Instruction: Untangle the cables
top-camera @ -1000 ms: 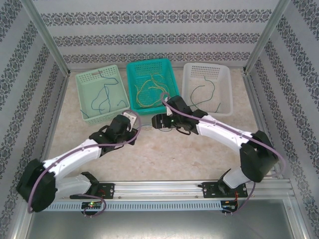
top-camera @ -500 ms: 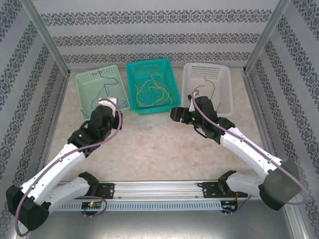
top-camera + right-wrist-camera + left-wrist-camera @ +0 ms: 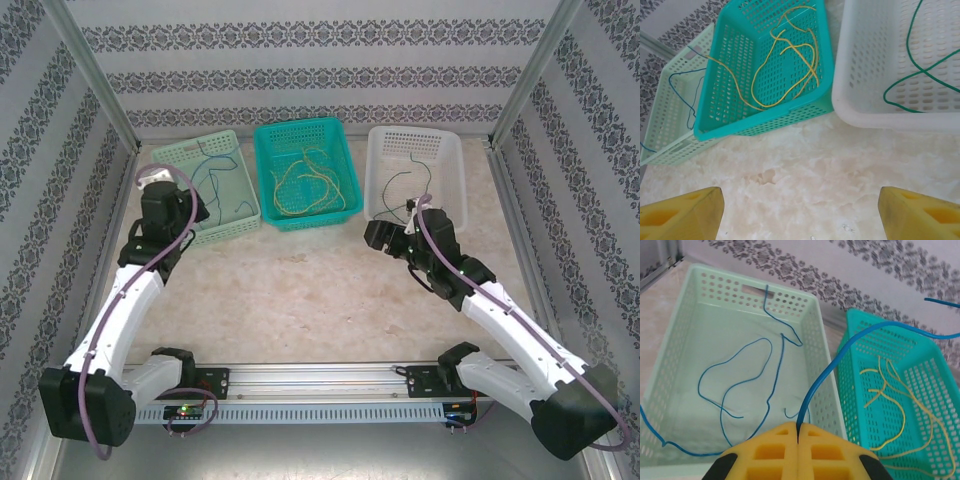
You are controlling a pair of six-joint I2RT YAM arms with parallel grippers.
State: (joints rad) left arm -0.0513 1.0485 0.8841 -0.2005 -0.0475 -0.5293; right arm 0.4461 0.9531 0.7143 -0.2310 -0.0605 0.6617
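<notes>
My left gripper should next go down toward the near bottom of the light green basket and let go of the blue cable it holds, because more blue cable lies looped in the light green basket.
My left gripper is shut on a blue cable that arcs up and right over the teal basket. More blue cable lies looped in the light green basket. In the top view the left gripper hangs at that basket's near left side. Yellow cables lie in the teal basket, and a dark green cable lies in the white basket. My right gripper stands open over bare table in front of the white basket, with nothing between its fingers.
The three baskets stand in a row at the back of the marble-patterned table. Patterned walls and metal posts close in the sides. The arms' rail runs along the near edge.
The left arm swung from the table's middle out to the left, beside the light green basket. The right arm drew back from the teal basket to the right, in front of the white one.
</notes>
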